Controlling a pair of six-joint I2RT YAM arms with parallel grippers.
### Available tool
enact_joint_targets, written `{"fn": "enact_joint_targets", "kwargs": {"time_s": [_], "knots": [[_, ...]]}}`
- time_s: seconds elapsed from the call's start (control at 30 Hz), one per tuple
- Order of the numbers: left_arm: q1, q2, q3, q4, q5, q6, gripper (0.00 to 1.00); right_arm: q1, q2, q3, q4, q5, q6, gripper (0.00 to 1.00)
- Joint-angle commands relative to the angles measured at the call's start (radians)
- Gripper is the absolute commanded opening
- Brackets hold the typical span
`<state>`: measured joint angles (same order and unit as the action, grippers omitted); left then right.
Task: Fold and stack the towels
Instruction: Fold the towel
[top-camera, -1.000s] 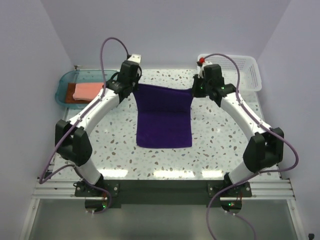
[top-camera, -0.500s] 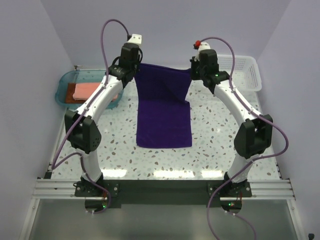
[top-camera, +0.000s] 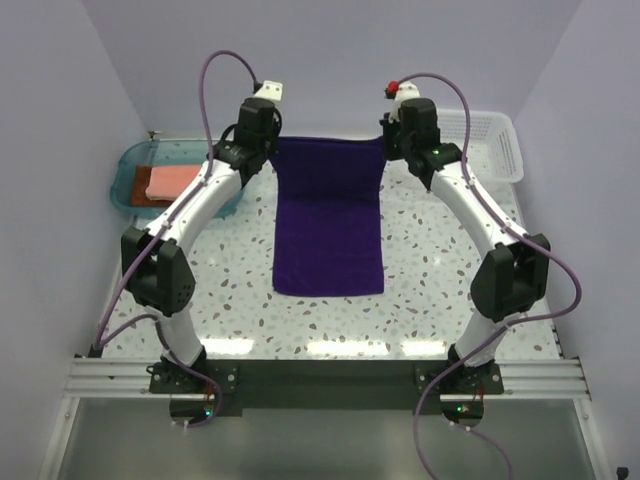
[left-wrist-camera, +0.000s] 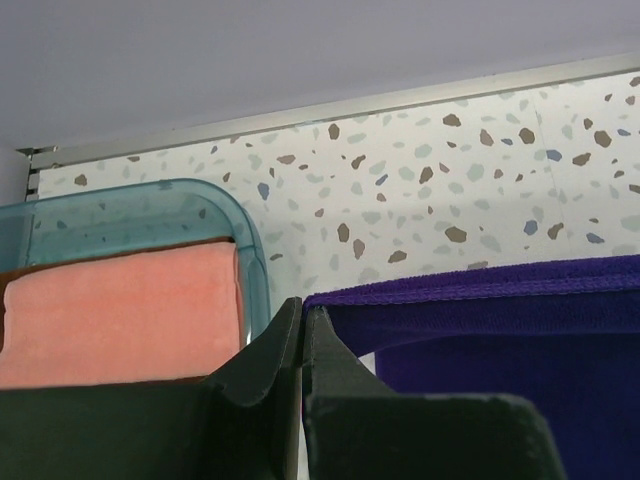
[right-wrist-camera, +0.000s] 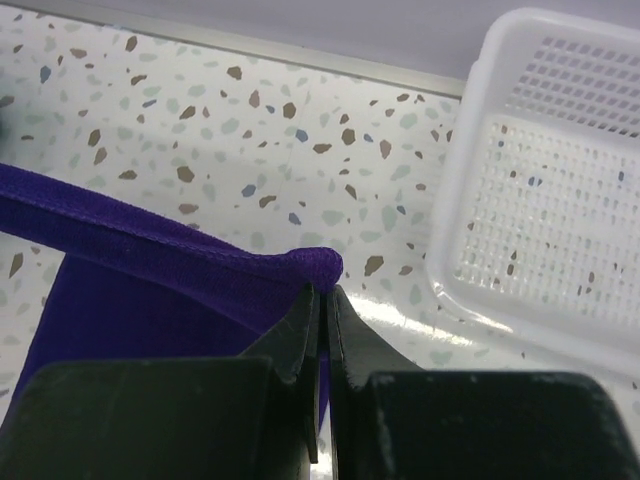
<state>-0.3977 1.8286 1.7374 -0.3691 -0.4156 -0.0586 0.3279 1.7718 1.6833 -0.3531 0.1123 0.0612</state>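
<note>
I will next carry my left gripper's corner back and down toward the towel's end with the near tray-side corner, since that one lies flat, and release it.
A deep purple towel (top-camera: 330, 215) hangs stretched between both grippers at the back of the table, its near end lying flat on the surface. My left gripper (top-camera: 275, 148) (left-wrist-camera: 303, 312) is shut on the towel's far left corner (left-wrist-camera: 330, 298). My right gripper (top-camera: 385, 146) (right-wrist-camera: 322, 292) is shut on the far right corner (right-wrist-camera: 318, 264). A salmon pink towel (top-camera: 172, 182) (left-wrist-camera: 120, 315) lies folded on a rust brown towel (top-camera: 148, 200) in the teal tray (top-camera: 128, 165) (left-wrist-camera: 225, 215).
A white mesh basket (top-camera: 495, 145) (right-wrist-camera: 550, 190) stands at the back right, close to my right gripper. The back wall runs just behind the lifted towel edge. The teal tray sits at the back left beside my left arm.
Both grippers have risen and moved back, lifting the purple towel's far edge off the table. The edge was already stretched fairly straight half a second ago and is still taut.
</note>
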Motion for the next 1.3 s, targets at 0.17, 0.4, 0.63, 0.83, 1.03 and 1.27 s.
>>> {"fn": "enact_joint_targets", "kwargs": {"time_s": [0.17,0.4,0.63,0.83,1.03,1.27], "knots": [[0.042,-0.179,-0.177,-0.122,0.003,-0.046,0.02,-0.030,-0.179,-0.135,-0.162,-0.011,0.025,0.00],[0.040,-0.296,-0.407,-0.194,0.141,-0.130,0.02,-0.029,-0.253,-0.301,-0.264,-0.164,0.110,0.00],[0.007,-0.402,-0.683,-0.162,0.285,-0.242,0.01,-0.024,-0.325,-0.522,-0.264,-0.229,0.138,0.00],[-0.016,-0.425,-0.861,-0.099,0.308,-0.285,0.01,-0.004,-0.321,-0.706,-0.190,-0.275,0.169,0.00],[-0.032,-0.365,-0.906,-0.062,0.294,-0.288,0.01,-0.003,-0.261,-0.790,-0.115,-0.261,0.192,0.00],[-0.046,-0.354,-0.814,-0.099,0.250,-0.279,0.01,-0.003,-0.253,-0.722,-0.159,-0.221,0.177,0.00]]}}
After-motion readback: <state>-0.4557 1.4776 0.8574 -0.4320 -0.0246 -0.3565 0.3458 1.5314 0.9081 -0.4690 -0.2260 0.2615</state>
